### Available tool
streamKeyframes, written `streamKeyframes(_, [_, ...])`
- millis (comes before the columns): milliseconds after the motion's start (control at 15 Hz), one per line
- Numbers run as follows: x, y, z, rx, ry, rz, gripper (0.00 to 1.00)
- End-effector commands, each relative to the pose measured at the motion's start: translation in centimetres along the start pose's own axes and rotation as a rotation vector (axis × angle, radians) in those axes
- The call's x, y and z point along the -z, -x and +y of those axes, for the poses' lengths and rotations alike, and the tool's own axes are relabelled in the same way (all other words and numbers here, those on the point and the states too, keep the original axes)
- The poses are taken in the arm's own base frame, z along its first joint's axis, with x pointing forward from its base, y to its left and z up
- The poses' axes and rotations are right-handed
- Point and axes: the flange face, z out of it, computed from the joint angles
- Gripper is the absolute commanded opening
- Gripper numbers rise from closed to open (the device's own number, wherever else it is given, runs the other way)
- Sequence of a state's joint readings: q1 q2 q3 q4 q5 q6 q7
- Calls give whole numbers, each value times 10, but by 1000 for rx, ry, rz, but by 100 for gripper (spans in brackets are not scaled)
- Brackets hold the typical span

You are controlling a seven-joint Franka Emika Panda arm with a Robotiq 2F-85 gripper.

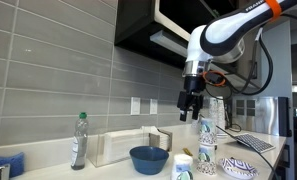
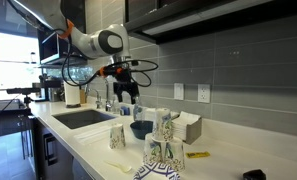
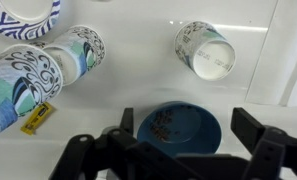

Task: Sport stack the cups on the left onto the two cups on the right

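Next, the gripper lowers toward the wrist view's top, fingers on either side of the lone cup's upper rim, as the lone cup's closed bottom faces up below it there.
Several white paper cups with blue patterns stand on the white counter. In the wrist view one cup [image 3: 203,50] stands alone and closed bottom up, and two cups [image 3: 76,50] [image 3: 18,85] stand close together to the left. In an exterior view the lone cup [image 2: 117,137] is apart from the group [image 2: 164,140]. It also shows in an exterior view [image 1: 183,167] beside the others [image 1: 208,135]. My gripper [image 3: 193,135] is open and empty. It hangs above the counter, to the right of the blue bowl [image 3: 178,128] in exterior view 1 [image 1: 191,103] [image 2: 128,95].
The blue bowl [image 1: 148,158] [image 2: 140,129] sits between the cups. A patterned plate [image 3: 28,15] [image 1: 240,168] lies by the cup group. A yellow object [image 3: 36,118] lies on the counter. A bottle [image 1: 79,140], a white box [image 1: 123,145] and a sink [image 2: 83,118] are nearby.
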State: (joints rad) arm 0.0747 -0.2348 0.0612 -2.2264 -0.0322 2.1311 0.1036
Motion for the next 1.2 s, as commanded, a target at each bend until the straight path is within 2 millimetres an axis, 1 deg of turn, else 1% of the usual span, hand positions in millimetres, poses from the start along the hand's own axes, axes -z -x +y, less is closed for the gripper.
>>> streamKeyframes(0, [-31, -6, -14, 44, -29, -39, 100])
streamKeyframes(333, [-66, -8, -19, 71, -53, -64, 100])
streamKeyframes(533, [-85, -3, -17, 73, -76, -85, 100])
streamKeyframes(733, [-98, 1, -16, 77, -84, -105, 100])
streamKeyframes(933, [-106, 5, -15, 81, -98, -118, 100])
streamKeyframes(1000, [-109, 5, -15, 83, -104, -123, 98])
streamKeyframes(1133, [-113, 6, -15, 89, -112, -132, 73])
